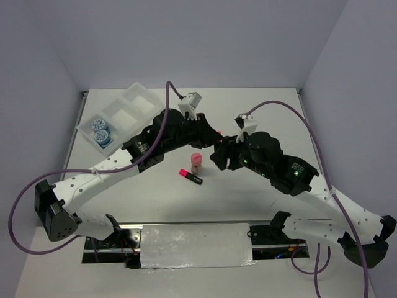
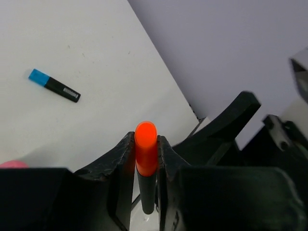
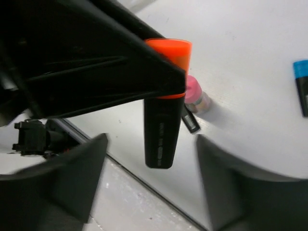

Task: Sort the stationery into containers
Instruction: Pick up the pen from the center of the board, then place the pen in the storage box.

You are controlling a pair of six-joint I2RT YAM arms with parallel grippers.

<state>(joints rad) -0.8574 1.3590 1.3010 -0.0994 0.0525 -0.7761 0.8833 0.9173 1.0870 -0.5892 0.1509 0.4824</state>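
My left gripper should next swing outward and left in the top view, then lower over the tray's far section (image 1: 141,100), which is empty.
My left gripper (image 2: 146,144) is shut on the orange-capped marker (image 2: 146,154), holding it by the cap, above the table. In the right wrist view the marker's black body (image 3: 160,134) hangs between my right gripper's (image 3: 151,144) spread fingers, which stand open and clear of it. The two grippers meet mid-table (image 1: 217,139). The pink-capped bottle (image 1: 196,162) stands upright, with the pink-capped marker (image 1: 190,176) lying just in front of it. The blue-capped marker (image 2: 54,85) lies flat on the table. Two blue rolls (image 1: 100,131) sit in the near compartment of the white tray (image 1: 133,105).
The tray lies diagonally at the far left, and its other two compartments hold nothing that I can see. Purple cables loop over both arms. A silvery panel (image 1: 195,245) lies at the near edge between the arm bases. White walls enclose the table.
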